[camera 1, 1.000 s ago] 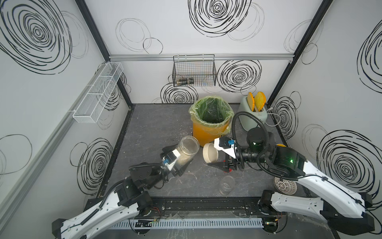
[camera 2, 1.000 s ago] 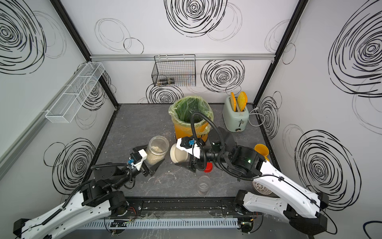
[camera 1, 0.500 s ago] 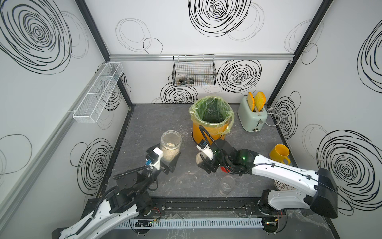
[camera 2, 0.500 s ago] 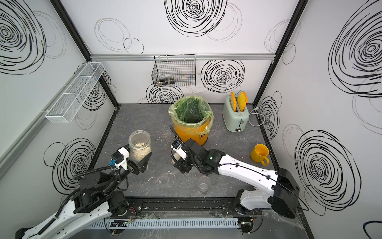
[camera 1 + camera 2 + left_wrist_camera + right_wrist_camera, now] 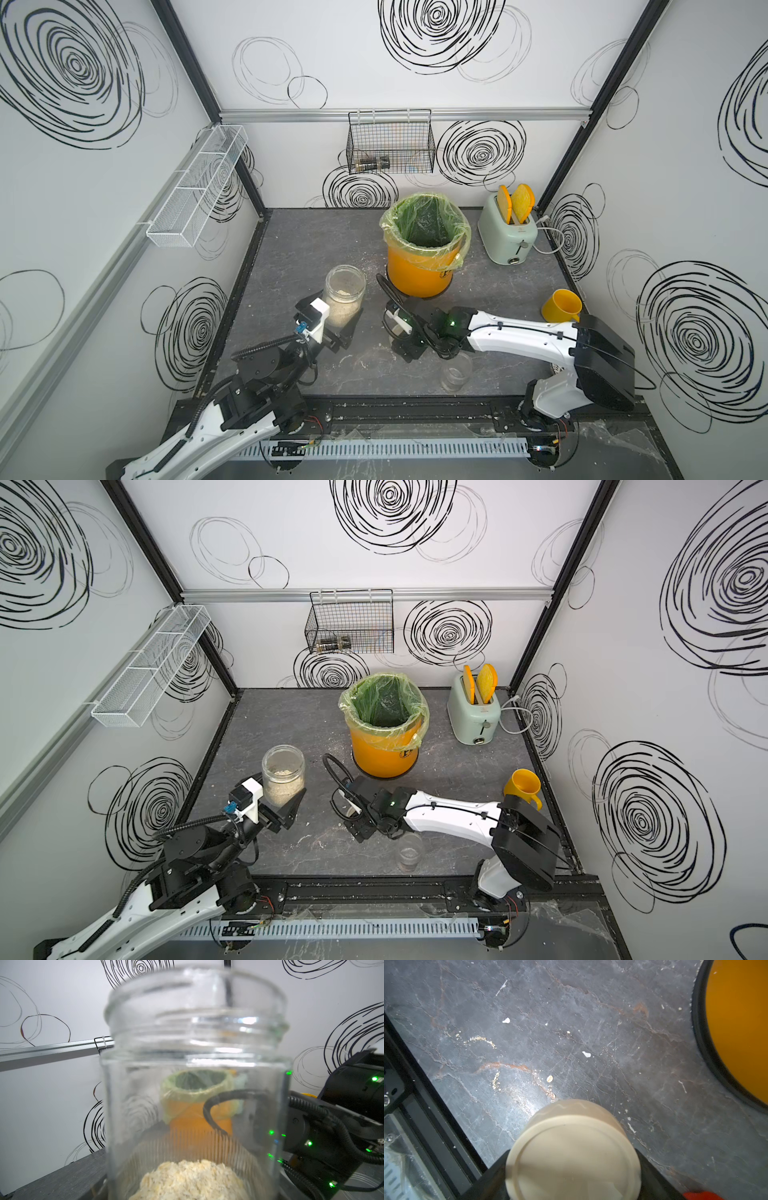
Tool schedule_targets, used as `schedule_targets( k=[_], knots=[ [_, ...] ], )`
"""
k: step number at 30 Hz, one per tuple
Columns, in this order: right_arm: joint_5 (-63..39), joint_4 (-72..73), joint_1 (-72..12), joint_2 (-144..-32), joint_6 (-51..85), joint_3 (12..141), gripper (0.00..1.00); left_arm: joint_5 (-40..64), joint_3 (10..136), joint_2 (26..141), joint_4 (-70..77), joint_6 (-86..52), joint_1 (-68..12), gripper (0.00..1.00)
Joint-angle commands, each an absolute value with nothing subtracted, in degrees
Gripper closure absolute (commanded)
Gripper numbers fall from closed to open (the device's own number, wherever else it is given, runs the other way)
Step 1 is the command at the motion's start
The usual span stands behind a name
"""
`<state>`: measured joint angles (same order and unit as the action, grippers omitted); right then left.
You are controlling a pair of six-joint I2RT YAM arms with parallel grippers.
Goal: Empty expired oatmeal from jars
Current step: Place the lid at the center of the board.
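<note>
The open tabletop is just below the robot's right gripper and has only oat crumbs on it, so the right gripper needs to go down there and release the flat beige lid [image 5: 573, 1159].
The wider clear jar [image 5: 345, 297] [image 5: 283, 773] is upright and lidless at the table's left, with my left gripper [image 5: 338, 323] [image 5: 280, 805] shut round its lower wall. Pale flaky oatmeal [image 5: 191, 1180] fills the bottom part of this jar [image 5: 195, 1084]. My right gripper [image 5: 405, 338] [image 5: 573, 1167] is low over the table's middle, shut on the flat beige lid [image 5: 573, 1159], one black finger [image 5: 492, 1178] on each side. The slimmer jar [image 5: 456, 371] [image 5: 409, 851] stands without a cap near the front edge, just beside my right wrist. Something red [image 5: 702, 1195] shows at the edge of the right wrist view.
The yellow bin with its green liner [image 5: 424, 266] [image 5: 384, 750] stands behind both grippers. A yellow cup [image 5: 561, 305] is at the right and a mint toaster [image 5: 507, 237] at the back right. Oat crumbs dot the dark tabletop [image 5: 550, 1078].
My left gripper moved the wide jar leftward and set it upright. My right arm stretched out and came down toward the table with the lid.
</note>
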<state>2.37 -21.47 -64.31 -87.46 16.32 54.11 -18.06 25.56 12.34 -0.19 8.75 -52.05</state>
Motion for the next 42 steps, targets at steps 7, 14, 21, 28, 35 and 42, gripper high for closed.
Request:
schedule_targets(
  k=[7,14,21,28,35,42],
  knots=[
    [3.3,-18.7,-62.6,-89.5,17.8,50.0,0.48,-16.8,25.1,11.8,8.0,6.2,-51.7,1.0],
    [3.4,-18.1,-61.4,-90.6,17.0,49.3,0.32,-16.4,25.0,12.0,8.4,6.0,-51.5,1.0],
    [4.9,-18.0,-61.2,-89.8,16.9,48.5,0.11,-16.3,25.0,12.6,8.6,5.9,-51.4,1.0],
    [4.6,-17.8,-61.1,-87.6,16.9,47.5,0.07,-15.6,25.0,13.7,9.1,5.7,-50.8,1.0],
    [-2.1,-19.5,-61.1,-70.9,16.0,49.5,0.09,-14.5,25.0,14.7,9.9,3.3,-50.5,1.0],
    [-11.4,-1.0,-60.8,-45.0,9.5,42.3,0.07,-9.7,24.2,16.4,14.4,-1.6,-50.4,1.0]
  ],
)
